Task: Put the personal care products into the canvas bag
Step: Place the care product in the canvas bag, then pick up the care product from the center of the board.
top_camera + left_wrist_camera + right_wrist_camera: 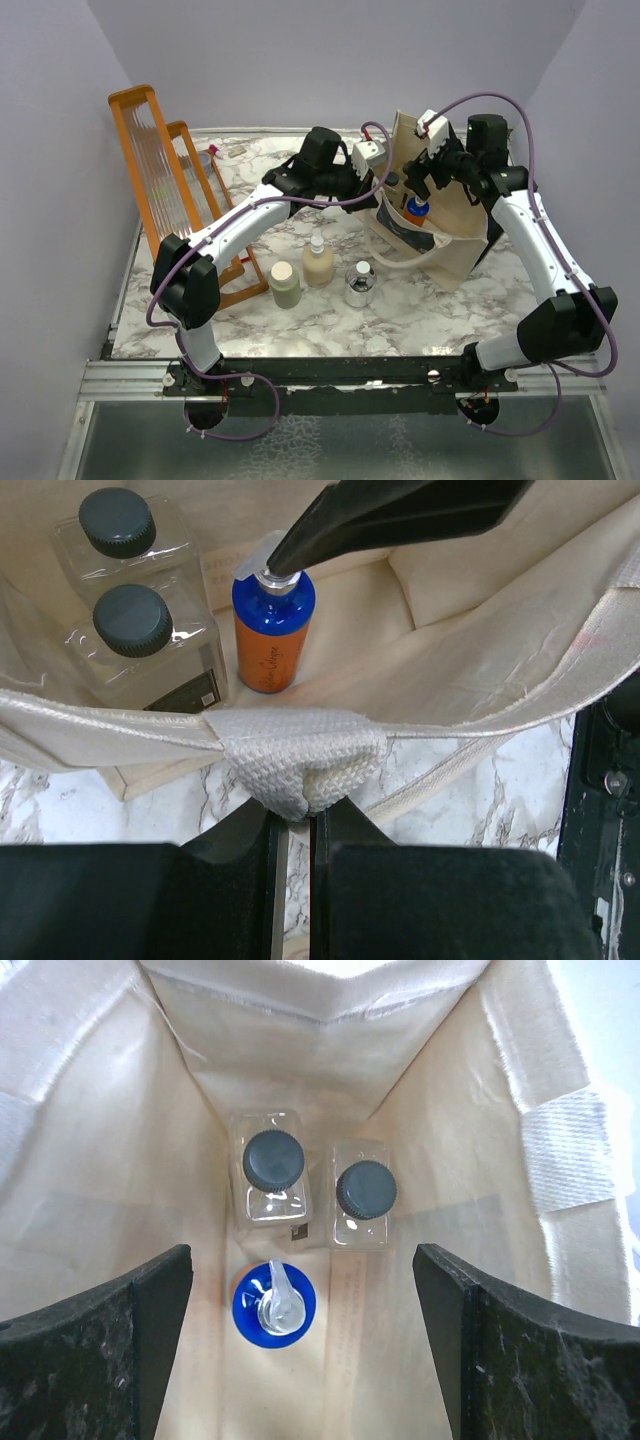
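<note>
The silvery bottle's white cap (363, 268) is back from my right gripper, outside the bag's rim. Next, my right gripper rises clear, moves back over, lowers and closes.
The canvas bag (455, 240) stands open at the back right. My left gripper (290, 815) is shut on the woven handle patch (300, 760) at its near rim and holds the mouth open. My right gripper (300, 1270) is open and empty inside the bag, just above the orange bottle with the blue cap (274, 1305), which stands on the bag's floor. Two clear bottles with black caps (272, 1165) (364, 1195) stand beside it. The olive-grey bottle (284, 283), the beige pump bottle (318, 263) and the squat silvery one (359, 285) stand on the table.
An orange wooden rack (160, 185) stands at the back left, with a small loose item (215, 152) behind it. The marble table (400, 315) ends in a metal rail at the front. The bag's loop handle (415, 262) trails toward the silvery bottle.
</note>
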{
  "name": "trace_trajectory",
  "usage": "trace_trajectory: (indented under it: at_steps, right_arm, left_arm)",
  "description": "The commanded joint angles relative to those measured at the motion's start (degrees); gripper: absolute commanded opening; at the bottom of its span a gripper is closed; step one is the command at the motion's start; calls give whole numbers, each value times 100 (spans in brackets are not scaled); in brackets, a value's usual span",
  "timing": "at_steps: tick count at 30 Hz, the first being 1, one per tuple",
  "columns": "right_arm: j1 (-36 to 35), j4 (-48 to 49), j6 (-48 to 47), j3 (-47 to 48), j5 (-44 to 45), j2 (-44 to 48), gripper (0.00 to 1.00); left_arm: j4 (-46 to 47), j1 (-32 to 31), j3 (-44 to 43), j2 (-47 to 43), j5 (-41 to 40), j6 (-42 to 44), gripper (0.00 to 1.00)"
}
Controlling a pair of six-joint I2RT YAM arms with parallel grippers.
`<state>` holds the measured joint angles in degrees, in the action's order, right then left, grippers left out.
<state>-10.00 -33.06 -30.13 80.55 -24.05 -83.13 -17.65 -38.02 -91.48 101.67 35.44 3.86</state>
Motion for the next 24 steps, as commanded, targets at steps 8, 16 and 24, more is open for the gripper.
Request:
trace_trajectory:
  at_steps: [8,16,24]
  right_arm:
    - [33,60,884,612,-531,727,91]
    - [33,-135,875,835,-1583,915,91]
    - [4,-292,915,1029,-2780,870,91]
  left_arm:
    - [-37,-83,-424,-203,24,-230,19]
    - [-766,-75,-824,-411,-197,479,53]
    - [-1731,99,-1235,-939,-1251,1404,69]
